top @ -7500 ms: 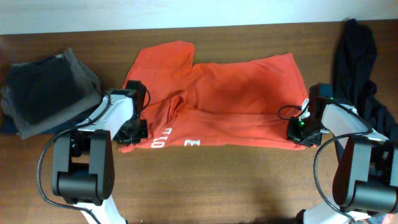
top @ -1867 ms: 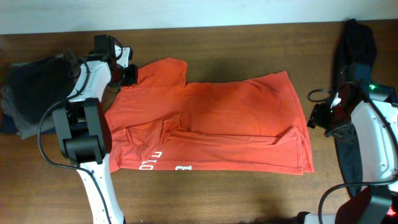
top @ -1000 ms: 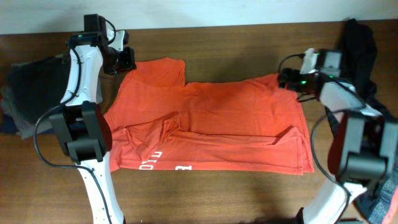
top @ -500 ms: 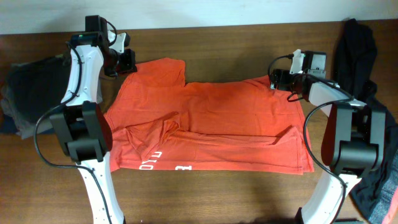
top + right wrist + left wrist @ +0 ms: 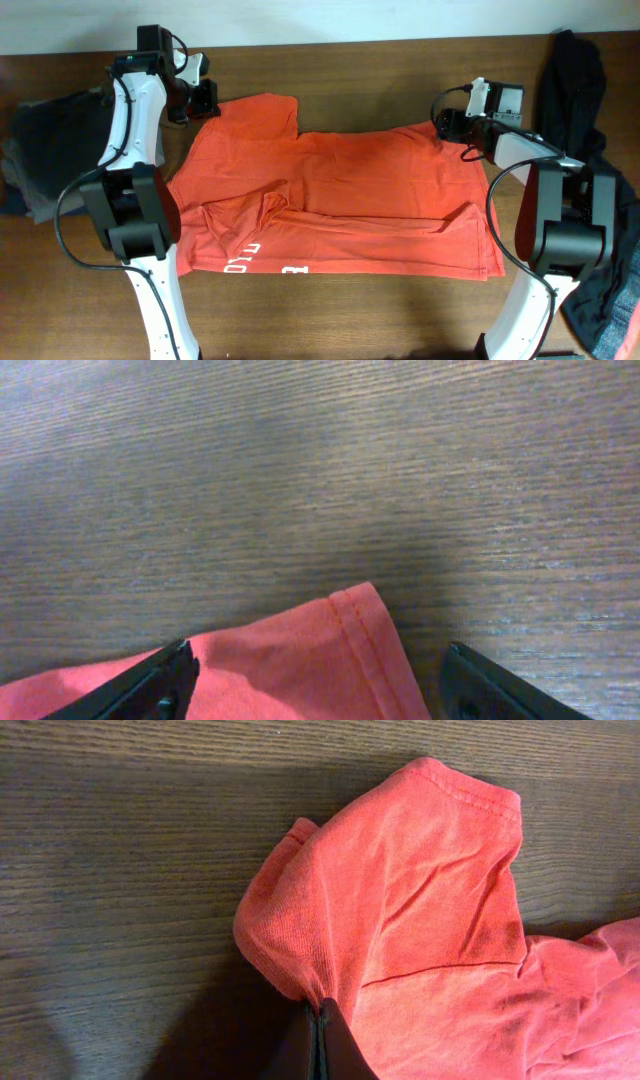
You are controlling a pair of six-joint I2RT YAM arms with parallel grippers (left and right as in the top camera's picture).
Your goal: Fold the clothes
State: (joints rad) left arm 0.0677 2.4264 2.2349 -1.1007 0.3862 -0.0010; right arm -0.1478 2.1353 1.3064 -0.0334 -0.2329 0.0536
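I need to carry the shirt's pinched shoulder back with my left gripper next and release it at the shirt's left end, since its far half is unfolded.
The clothes are chiefly a red-orange T-shirt (image 5: 340, 195) lying spread on the wooden table, with white lettering (image 5: 262, 268) near its front hem. My left gripper (image 5: 203, 100) is at the shirt's far left corner, shut on a fold of the red fabric (image 5: 400, 890); its fingers (image 5: 330, 1045) are pressed together on the cloth. My right gripper (image 5: 447, 125) is at the shirt's far right corner and stands open. That hemmed corner (image 5: 345, 650) lies between its two fingers (image 5: 165, 680), which stand apart from it. A limp black garment (image 5: 572, 90) lies at the far right.
A dark grey folded pile (image 5: 55, 150) sits at the left edge of the table (image 5: 350, 70). The black garment hangs along the right edge behind the right arm. Bare wood shows along the far side and in front of the shirt.
The right gripper has moved from the shirt's near edge to its far right corner, and its fingers have opened wider. The left gripper has risen and moved to the shirt's far left corner, and the shirt has been spread out.
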